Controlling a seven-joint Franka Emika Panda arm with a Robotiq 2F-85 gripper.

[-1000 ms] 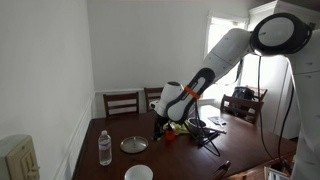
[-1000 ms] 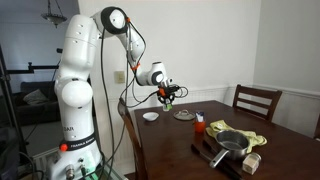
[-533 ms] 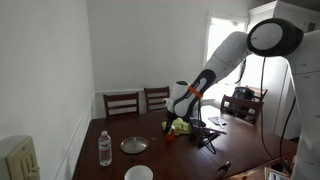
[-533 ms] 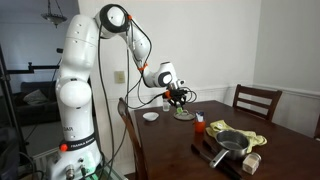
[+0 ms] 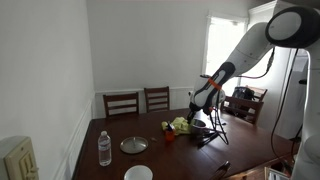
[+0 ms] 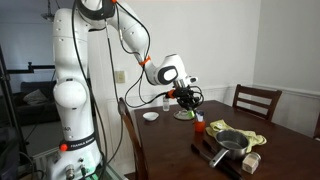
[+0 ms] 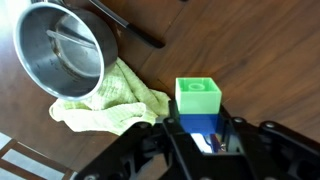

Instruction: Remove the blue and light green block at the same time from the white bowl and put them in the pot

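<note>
The blocks still hang over bare table beside the steel pot, so my gripper needs to move outward to the pot's open inside, lower there and release them.
In the wrist view my gripper (image 7: 200,133) is shut on the blue block (image 7: 200,125), with the light green block (image 7: 198,95) stacked on it. Both are held above the wooden table. The steel pot (image 7: 62,44) lies at the upper left of that view, beside a yellow-green cloth (image 7: 110,97). In both exterior views the gripper (image 5: 197,103) (image 6: 190,97) hangs in the air above the table, near the pot (image 6: 232,142). The white bowl (image 5: 138,172) (image 6: 150,116) stands apart from the gripper.
A metal lid (image 5: 134,145) (image 6: 183,115), a water bottle (image 5: 105,147) and a small red object (image 6: 200,127) stand on the table. Wooden chairs (image 5: 122,102) (image 6: 257,100) line the far edges. A tan jar (image 6: 253,163) lies by the pot's handle.
The arm has carried the stacked blocks away from the bowl and across the table toward the pot, rising somewhat. The gripper stays shut on them.
</note>
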